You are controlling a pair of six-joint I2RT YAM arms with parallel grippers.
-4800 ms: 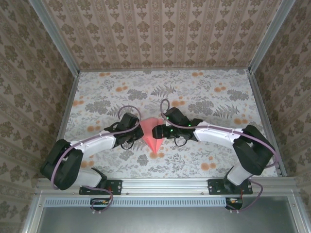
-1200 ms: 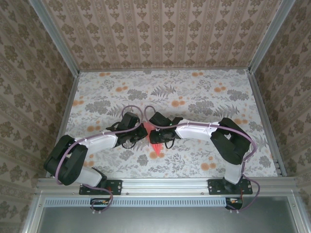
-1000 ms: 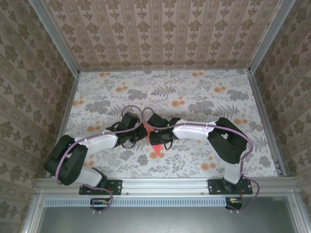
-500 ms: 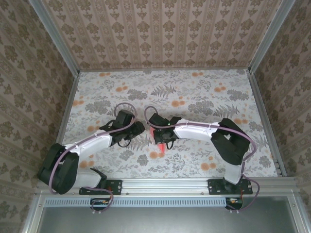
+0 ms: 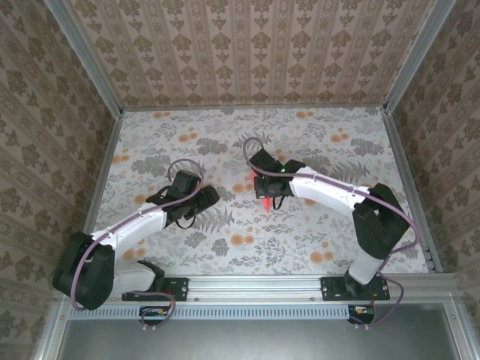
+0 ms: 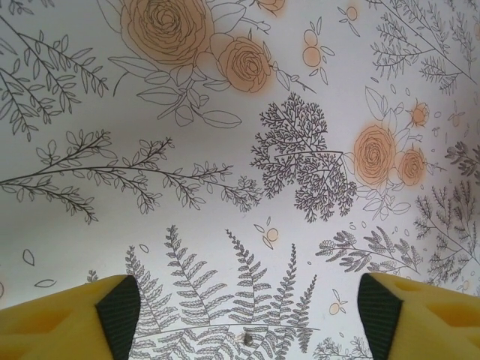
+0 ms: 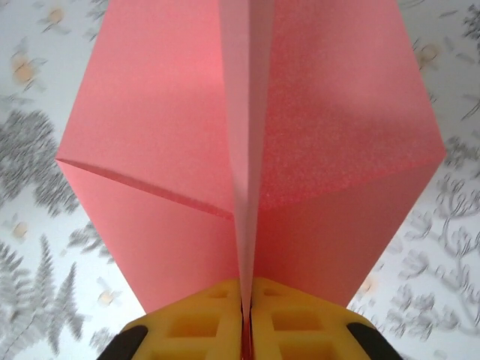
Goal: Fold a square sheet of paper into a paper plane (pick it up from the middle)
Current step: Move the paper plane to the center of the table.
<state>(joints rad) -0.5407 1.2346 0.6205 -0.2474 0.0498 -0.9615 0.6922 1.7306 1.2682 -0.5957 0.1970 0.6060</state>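
Note:
I should next lower my right gripper with the hanging plane onto the floral cloth and let go of the centre crease there, because the table is below the gripper.
The square sheet of paper stands folded into a salmon-pink paper plane, a kite shape with a raised centre crease. My right gripper is shut on that centre crease, and in the right wrist view the yellow pads press together on it while the wings spread left and right. The plane hangs off the table near the middle. My left gripper sits to the left, apart from the plane. In the left wrist view the left gripper is open, with bare floral cloth between its fingers.
A floral printed cloth covers the table, with orange flowers scattered over it. Patterned walls and aluminium rails close in the left, back and right sides. The arm bases stand at the near edge.
My left gripper opened, let go of the paper and drew back to the left. My right gripper shut on the plane's crease and carried it back and to the right.

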